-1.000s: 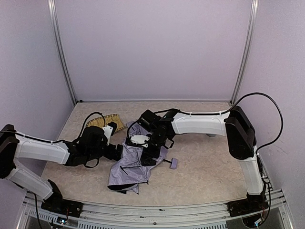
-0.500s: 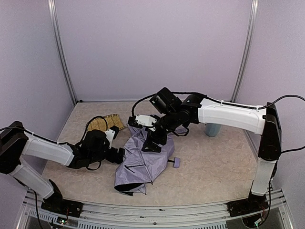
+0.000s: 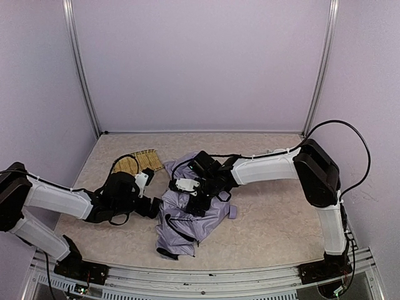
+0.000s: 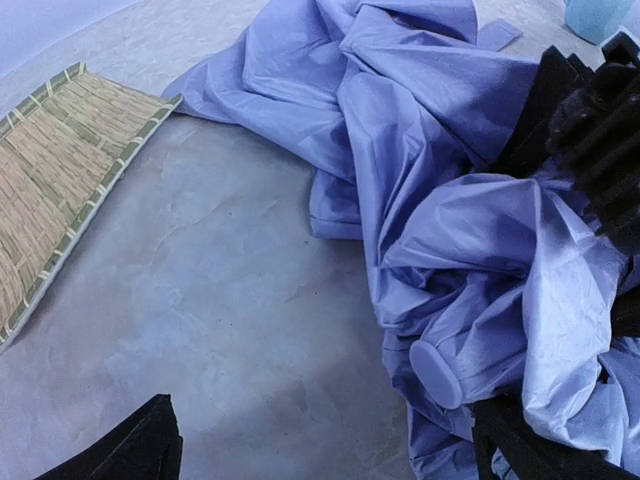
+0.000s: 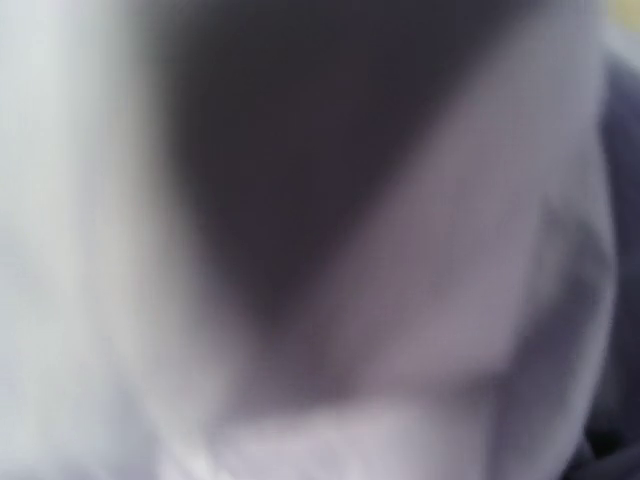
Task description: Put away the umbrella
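The umbrella's bunched middle fabric [image 3: 214, 210] already surrounds my right gripper's fingers, so I will shift that gripper toward the right in the top view, stay low and close on it.
The umbrella [image 3: 190, 215] lies crumpled in the middle of the table, pale lavender fabric with black ribs showing. Its small lavender handle [image 3: 232, 212] sticks out on the right. My right gripper [image 3: 197, 199] is pressed down into the top of the fabric, its fingers hidden. The right wrist view is only a blur of fabric [image 5: 400, 300] against the lens. My left gripper [image 3: 152, 207] sits low at the umbrella's left edge. In the left wrist view it [image 4: 330, 445] is wide open, with the fabric [image 4: 450, 200] and a round lavender end cap [image 4: 437, 372] beside its right finger [image 4: 530, 450].
A woven straw tray [image 3: 139, 161] lies at the back left, also in the left wrist view [image 4: 60, 170]. A pale blue cup [image 4: 600, 15] shows beyond the umbrella. Walls close in the table at the back and on both sides.
My right arm was higher above the fabric half a second ago and has come back down onto it. The umbrella bundle has shifted slightly to the right. The left gripper has stayed by its left edge.
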Robot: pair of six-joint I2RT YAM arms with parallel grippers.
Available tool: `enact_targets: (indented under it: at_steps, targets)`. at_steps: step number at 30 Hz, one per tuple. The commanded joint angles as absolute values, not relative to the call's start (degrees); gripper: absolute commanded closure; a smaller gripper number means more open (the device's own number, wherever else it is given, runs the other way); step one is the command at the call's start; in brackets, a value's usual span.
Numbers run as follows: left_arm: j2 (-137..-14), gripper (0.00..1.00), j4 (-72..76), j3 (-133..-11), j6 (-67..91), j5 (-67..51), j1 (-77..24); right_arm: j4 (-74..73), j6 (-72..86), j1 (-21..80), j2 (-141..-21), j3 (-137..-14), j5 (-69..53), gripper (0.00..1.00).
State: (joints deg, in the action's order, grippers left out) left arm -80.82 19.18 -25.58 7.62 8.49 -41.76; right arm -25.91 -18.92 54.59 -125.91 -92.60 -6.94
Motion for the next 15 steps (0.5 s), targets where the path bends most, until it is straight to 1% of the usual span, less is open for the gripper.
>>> enact_targets:
  at_steps: [1, 6, 9, 12, 15]
  targets:
    - [-76.6, 0.01, 21.9, -25.9, 7.1, 7.8, -39.8, -24.9, -16.4, 52.7, -121.3, -80.7, 0.4, 0.14]
    - [-75.3, 0.01, 22.3, -25.7, 7.6, 10.1, -37.3, -24.3, -14.4, 52.6, -115.3, -72.6, 3.4, 0.19]
    - [-74.4, 0.01, 22.5, -25.7, 8.2, 10.4, -36.2, -25.5, -13.6, 52.6, -112.3, -70.3, 3.5, 0.18]
    - [-73.8, 0.01, 22.5, -26.2, 7.7, 8.6, -36.3, -28.0, -13.1, 52.8, -109.6, -72.1, 2.1, 0.13]
    - [-73.7, 0.01, 21.7, -27.3, 7.9, 8.6, -36.3, -31.5, -13.1, 52.8, -106.8, -77.9, -2.2, 0.04]
